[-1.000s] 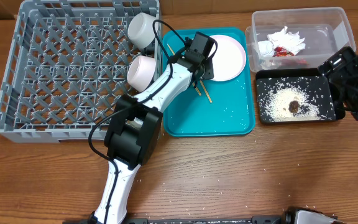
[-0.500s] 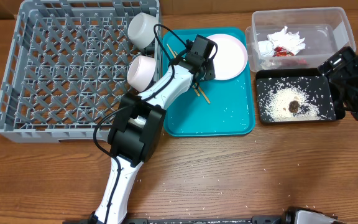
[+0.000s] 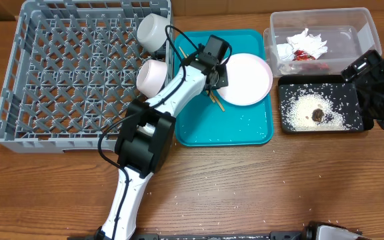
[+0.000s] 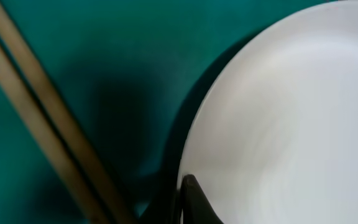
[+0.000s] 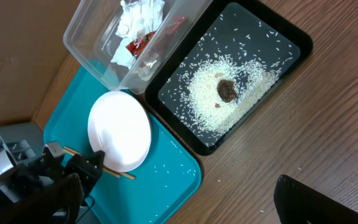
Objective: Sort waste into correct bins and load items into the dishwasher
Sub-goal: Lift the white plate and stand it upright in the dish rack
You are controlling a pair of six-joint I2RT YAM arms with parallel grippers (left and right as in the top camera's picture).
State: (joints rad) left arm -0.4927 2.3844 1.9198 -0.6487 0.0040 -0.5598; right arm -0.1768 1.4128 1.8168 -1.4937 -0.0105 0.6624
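The rack (image 3: pixel 79 73) has empty slots beside the far bowl, so my left gripper will rise, move left in the overhead view and tilt the plate upright there.
My left gripper (image 3: pixel 220 72) is shut on the left rim of the round pale plate (image 3: pixel 249 79), which lies on the teal tray (image 3: pixel 225 127) and overhangs its right edge. In the left wrist view one dark fingertip (image 4: pixel 188 199) rests on the plate (image 4: pixel 291 112), beside the wooden chopsticks (image 4: pixel 42 124). The chopsticks (image 3: pixel 217 101) lie on the tray under the arm. Two bowls (image 3: pixel 153 31) (image 3: pixel 152 77) sit at the right edge of the grey rack (image 3: pixel 79 73). My right gripper (image 3: pixel 379 93) is open and empty at the far right. No cup shows.
The clear tub (image 3: pixel 352 27) holds the white napkin (image 3: pixel 305 43) and the red-and-white wrapper (image 3: pixel 305 57). The black tray (image 3: pixel 359 123) in front of it holds rice (image 3: pixel 309 110) and a brown lump (image 3: pixel 318 115). Loose grains lie on the teal tray and the wood.
The plate has slid right and toward the front with my left gripper on its rim. The black tray has shifted slightly right. The right arm has not moved.
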